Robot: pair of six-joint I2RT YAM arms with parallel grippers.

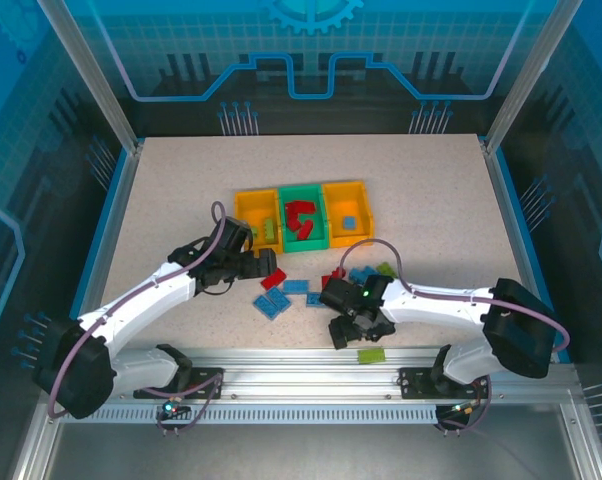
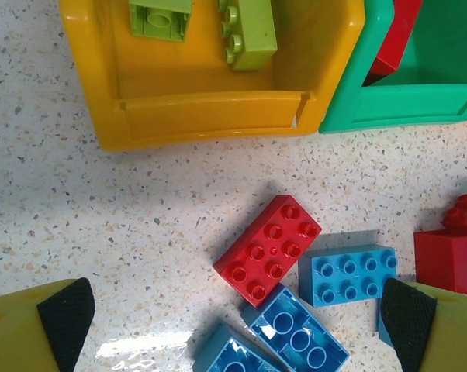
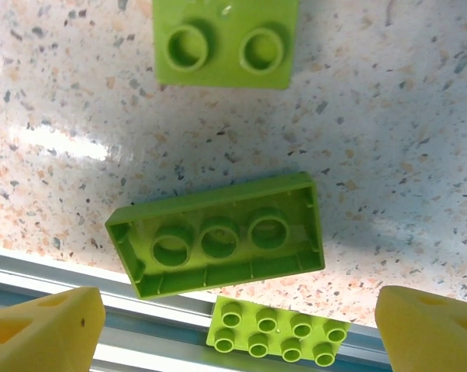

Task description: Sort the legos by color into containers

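Note:
My right gripper will come down next until its fingers are on either side of the short ends of the upturned lime brick [image 3: 218, 244], which lies below it on the table.
The containers stand in a row at mid table: a yellow bin [image 1: 243, 213] with lime legos, a green bin [image 1: 321, 215] with red ones, and a yellow bin [image 1: 363, 205] with a blue one. My left gripper [image 2: 235, 322] hangs open over a red brick [image 2: 268, 248] and blue bricks [image 2: 348, 273], just in front of the left yellow bin [image 2: 210, 124]. My right gripper [image 3: 237, 333] is open above an upturned lime brick [image 3: 218, 244] at the table's near edge. A second lime brick [image 3: 278, 332] lies studs up on the rail, a third [image 3: 226, 43] farther in.
Loose red [image 1: 333, 278], blue [image 1: 361, 272] and lime [image 1: 385, 269] bricks lie between the bins and my right arm. The aluminium rail [image 1: 281, 362] runs along the near edge. Two more red bricks [image 2: 451, 252] sit to the right of my left gripper.

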